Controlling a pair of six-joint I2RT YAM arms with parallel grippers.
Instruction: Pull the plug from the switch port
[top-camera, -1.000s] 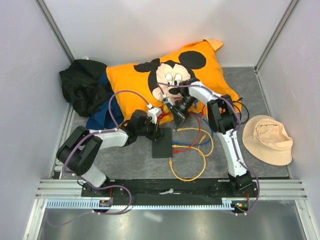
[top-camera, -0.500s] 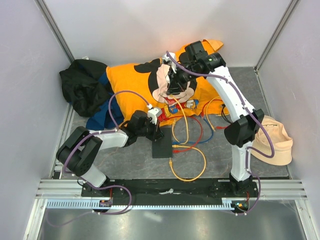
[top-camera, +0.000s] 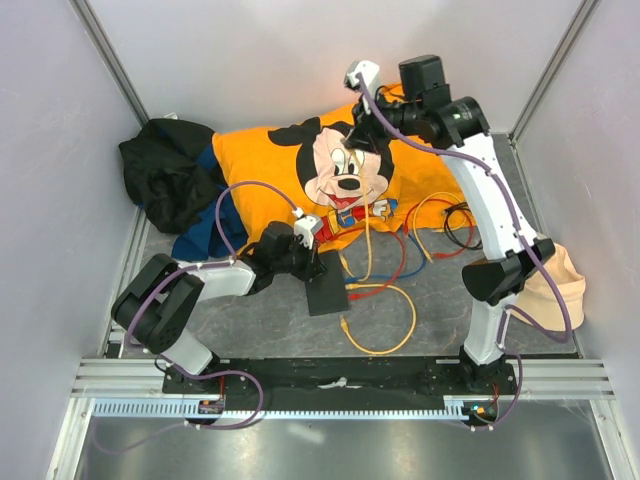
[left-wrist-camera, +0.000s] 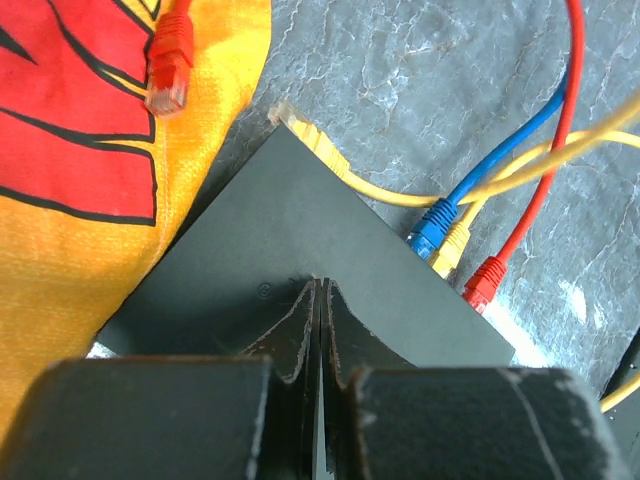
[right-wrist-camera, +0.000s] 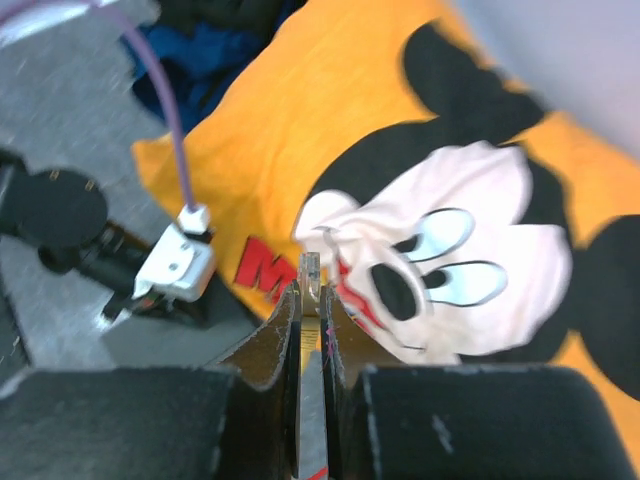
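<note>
My right gripper swings down and right in the top view to the black coil (top-camera: 461, 224) next, away from the switch (top-camera: 328, 296), then lowers and releases the plug.
The switch (top-camera: 328, 296) (left-wrist-camera: 300, 230), a flat dark box, lies slightly skewed on the grey floor. My left gripper (top-camera: 314, 264) (left-wrist-camera: 321, 283) is shut, its tips resting on the switch's top. Blue (left-wrist-camera: 432, 224), yellow (left-wrist-camera: 452, 250) and red (left-wrist-camera: 485, 284) plugs sit along its socket edge. My right gripper (right-wrist-camera: 312, 288) (top-camera: 382, 110) is raised high over the Mickey pillow, shut on the plug (right-wrist-camera: 312, 268), whose clear tip and yellow boot show between the fingers. Its yellow cable (top-camera: 367, 235) hangs down towards the switch.
The orange Mickey pillow (top-camera: 350, 170) fills the back. A black cloth heap (top-camera: 165, 175) lies back left and a beige hat (top-camera: 556, 285) at the right. Loose yellow, red and blue cables (top-camera: 385, 325) spread right of the switch. A free red plug (left-wrist-camera: 168, 62) lies on the pillow.
My right arm has lifted from the switch up and back over the pillow, with the yellow plug in its fingers. The switch has turned slightly. My left gripper has stayed on it.
</note>
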